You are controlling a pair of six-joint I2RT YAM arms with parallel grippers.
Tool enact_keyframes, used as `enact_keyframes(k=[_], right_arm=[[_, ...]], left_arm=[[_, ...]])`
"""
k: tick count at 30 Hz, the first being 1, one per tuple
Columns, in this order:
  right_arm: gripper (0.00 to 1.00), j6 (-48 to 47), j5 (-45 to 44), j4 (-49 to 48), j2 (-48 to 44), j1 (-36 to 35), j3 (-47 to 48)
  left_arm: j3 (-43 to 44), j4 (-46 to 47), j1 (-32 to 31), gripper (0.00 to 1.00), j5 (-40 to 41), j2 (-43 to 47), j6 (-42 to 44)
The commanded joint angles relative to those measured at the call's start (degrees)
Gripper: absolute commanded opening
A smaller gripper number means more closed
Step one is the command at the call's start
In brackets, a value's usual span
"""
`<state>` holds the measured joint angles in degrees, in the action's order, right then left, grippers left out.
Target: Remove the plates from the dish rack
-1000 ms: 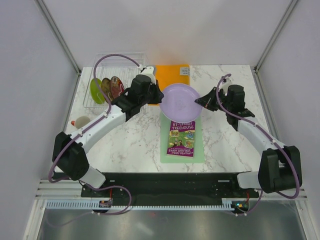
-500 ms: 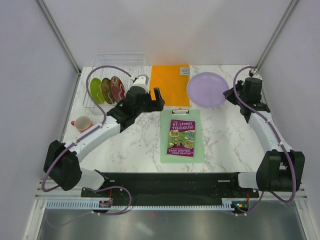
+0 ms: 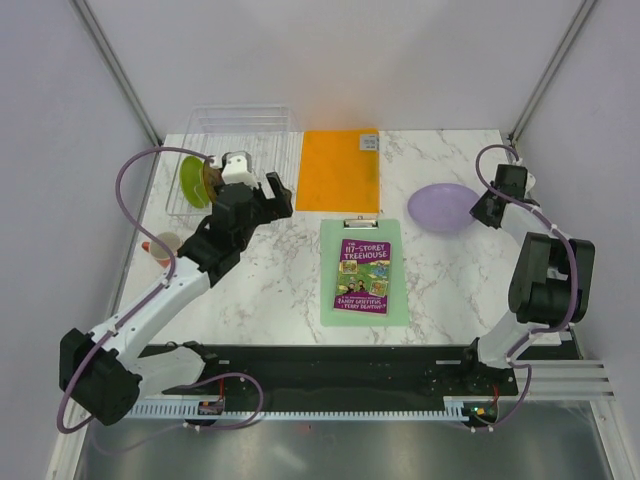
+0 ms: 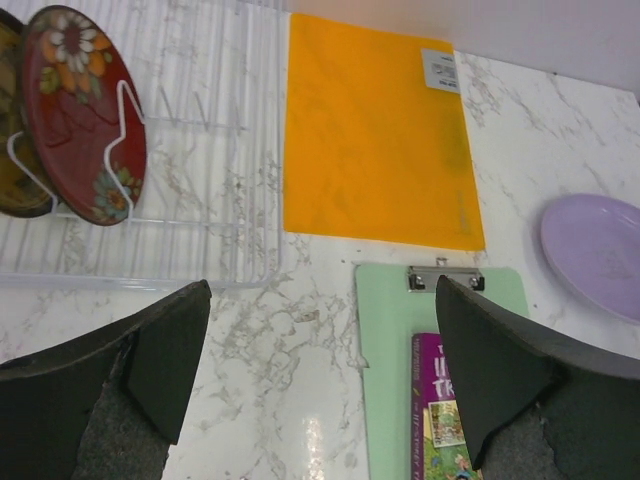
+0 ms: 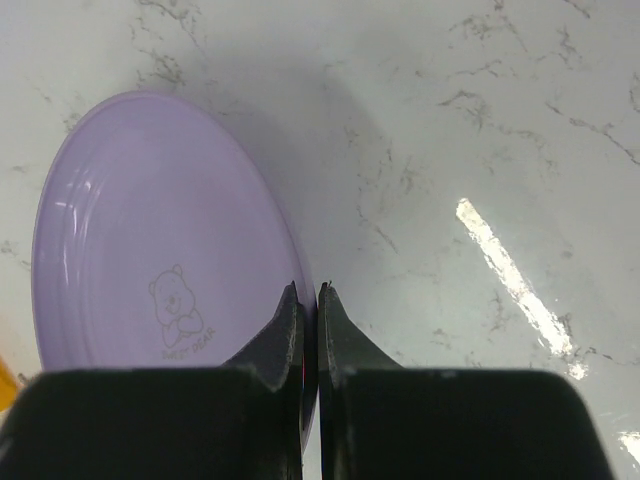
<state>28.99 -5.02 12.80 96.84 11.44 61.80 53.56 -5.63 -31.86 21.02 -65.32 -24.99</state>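
Observation:
The dish rack's slots toward the orange sheet are empty, so my left gripper will next swing left in the top view and lower its fingers to either side of the dark red plate's near rim point(image 4: 86, 208).
The lilac plate point(image 3: 443, 207) hangs tilted at the right of the table, its rim pinched in my right gripper point(image 3: 484, 208). The right wrist view shows this plate point(image 5: 160, 250) with the right gripper point(image 5: 308, 292) shut on its edge. My left gripper point(image 3: 278, 197) stands open and empty in front of the clear dish rack point(image 3: 240, 140). In the left wrist view the left gripper point(image 4: 322, 300) is wide open, and the dark red patterned plate point(image 4: 85, 110) and a brown plate point(image 4: 12, 170) stand in the dish rack point(image 4: 200, 220). A lime green plate point(image 3: 192, 181) stands there too.
A flat orange sheet point(image 3: 340, 170) lies right of the rack. A green clipboard point(image 3: 362, 232) with a purple book point(image 3: 362, 275) lies at the middle of the table. A small orange-and-white cup point(image 3: 160, 245) sits at the left edge. Walls close in on both sides.
The left gripper let go of the lilac plate, opened, and drew back left toward the rack. The right arm carried the plate from the middle out to the right side.

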Motion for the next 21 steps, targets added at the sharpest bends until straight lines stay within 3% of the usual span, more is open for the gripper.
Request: enact_keyframes(k=[1,3,6,7,8,9,15,21], right_arm=[[0.0,-0.87,1.58,-3.92,1.24,1.39,0.07],[0.01,-1.22,2.46,-3.75,1.77,1.57,-0.19],[0.17,-1.22,3.16,-3.22,1.86,1.74,-1.06],[0.56,-1.39,3.26,-3.04,1.69,1.74,-1.5],[0.74,-1.48,3.08,-2.78,1.43,1.74,-1.68],[0.78,-1.66,2.73,-2.34,0.99,1.74,-2.03],[0.82,-4.47,-2.28,3.89,-8.75,1.57,-3.0],[0.89,-6.67,-0.09,5.83,-28.77,-0.19,-4.58]], left_arm=[[-1.44,1.85,2.84,1.0,4.29,1.86,3.72],[-1.7,2.11,3.99,1.0,4.47,1.78,4.34],[-1.01,2.38,6.8,1.0,4.65,-0.06,4.95],[-0.74,2.38,8.37,1.0,4.91,-0.77,5.22],[-0.39,2.81,9.17,1.0,5.0,-1.38,5.48],[0.48,2.9,10.14,1.0,4.91,-2.87,5.66],[4.78,7.21,15.51,0.96,4.03,-9.64,9.34],[10.32,11.25,15.95,0.92,9.47,-19.83,14.96]])
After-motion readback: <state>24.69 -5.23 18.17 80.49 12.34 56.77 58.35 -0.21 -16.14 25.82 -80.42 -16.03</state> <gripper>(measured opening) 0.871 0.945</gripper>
